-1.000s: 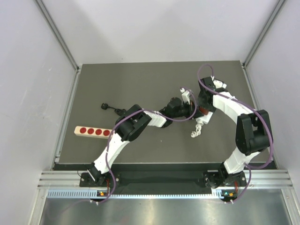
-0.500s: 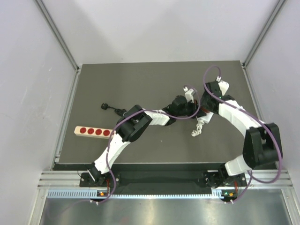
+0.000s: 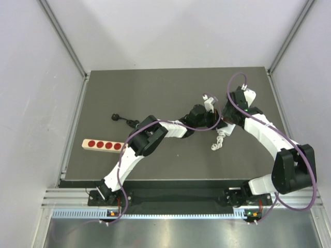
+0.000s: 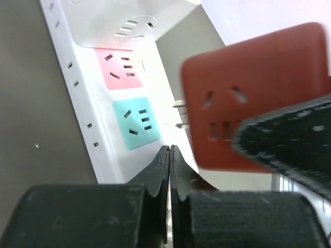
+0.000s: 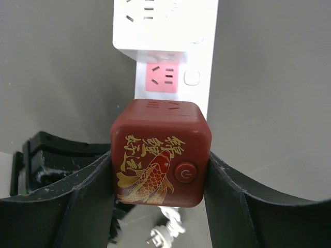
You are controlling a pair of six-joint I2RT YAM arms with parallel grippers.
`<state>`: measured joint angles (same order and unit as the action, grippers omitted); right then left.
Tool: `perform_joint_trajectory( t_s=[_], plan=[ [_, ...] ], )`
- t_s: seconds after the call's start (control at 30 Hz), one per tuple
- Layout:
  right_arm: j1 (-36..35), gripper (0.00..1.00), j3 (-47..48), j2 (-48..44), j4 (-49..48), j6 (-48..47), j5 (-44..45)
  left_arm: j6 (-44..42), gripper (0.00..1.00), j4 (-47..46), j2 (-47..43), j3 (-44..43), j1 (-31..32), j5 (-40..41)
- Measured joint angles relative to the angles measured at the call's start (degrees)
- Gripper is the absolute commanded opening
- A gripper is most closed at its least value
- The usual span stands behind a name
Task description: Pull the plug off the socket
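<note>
The plug's pins show bare, so next my right gripper needs to move back, to the right in the top view and down to let go of the plug on the table's near corner.
The plug (image 5: 160,155) is a dark red cube with a gold fish and a round power button. My right gripper (image 5: 160,161) is shut on its two sides. In the left wrist view the plug (image 4: 248,98) hangs beside the socket (image 4: 103,103), and its metal prongs (image 4: 178,106) show bare, out of the outlets. The socket (image 5: 165,20) is a long white strip with pink and cyan faces. My left gripper (image 4: 169,151) is shut, its tips resting on the strip just below the cyan face. From above, both grippers meet right of the table's middle, left (image 3: 206,114) and right (image 3: 226,120).
A beige strip with red round spots (image 3: 102,145) lies at the left edge. A black plug with a short cord (image 3: 120,119) lies behind it. The socket's white cord (image 3: 217,142) curls toward the near side. Metal frame posts and walls ring the table.
My right arm has swung its elbow out to the right and its wrist has risen a little with the plug. The left gripper stays down on the strip.
</note>
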<state>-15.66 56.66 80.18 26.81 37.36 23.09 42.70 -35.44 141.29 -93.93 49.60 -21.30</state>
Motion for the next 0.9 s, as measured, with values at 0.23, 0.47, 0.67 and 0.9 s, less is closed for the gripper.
perform_joint_trajectory(
  t_s=[0.23, 0.47, 0.67, 0.9],
  plan=[
    [1.73, 0.0, -2.08, -9.53, 4.9, -0.94, 1.51, -3.13, 0.0, -3.43, -0.5, 2.49, -1.14, -5.25],
    [12.68, 0.0, -8.02, -19.89, 7.21, 0.28, -1.11, -6.32, 0.0, -1.09, -6.95, 10.23, -1.4, -6.08],
    [31.32, 0.0, -18.4, -27.3, 6.67, 5.01, -11.1, -4.55, 0.0, 2.05, -19.56, 23.61, -1.38, -5.75],
    [53.86, 0.0, -31.06, -38.36, 1.09, 11.52, -28.0, -3.21, 0.0, 3.85, -38.47, 41.97, 0.59, -4.59]
  ],
)
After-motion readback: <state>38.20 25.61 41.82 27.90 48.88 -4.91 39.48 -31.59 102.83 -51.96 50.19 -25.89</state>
